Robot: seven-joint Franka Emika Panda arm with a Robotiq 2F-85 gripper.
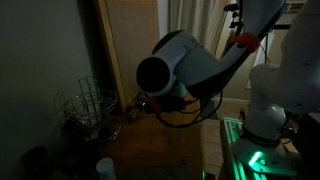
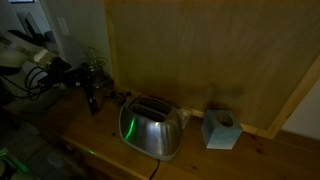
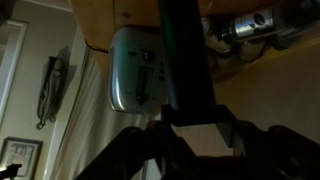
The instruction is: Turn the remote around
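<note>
The remote still stands steeply, so next my gripper tilts down toward the counter, lays it over onto the bare wood (image 2: 99, 111) beside the toaster and releases it.
In the wrist view the remote (image 3: 186, 55) is a slim black bar running from the top of the picture down into my gripper (image 3: 197, 124). The dark fingers sit on both sides of its lower end, shut on it and holding it above the wooden counter. In an exterior view the gripper (image 2: 92, 92) hangs over the counter to the left of the toaster, with a dark piece of the remote (image 2: 93, 104) below it. In an exterior view the arm's big joint (image 1: 165, 70) hides the gripper.
A silver toaster (image 2: 150, 126) stands mid-counter and also shows in the wrist view (image 3: 138, 70). A pale blue tissue box (image 2: 220, 129) is by the wooden wall. A wire rack (image 1: 86, 106) and a white cup (image 1: 105, 166) stand on the counter.
</note>
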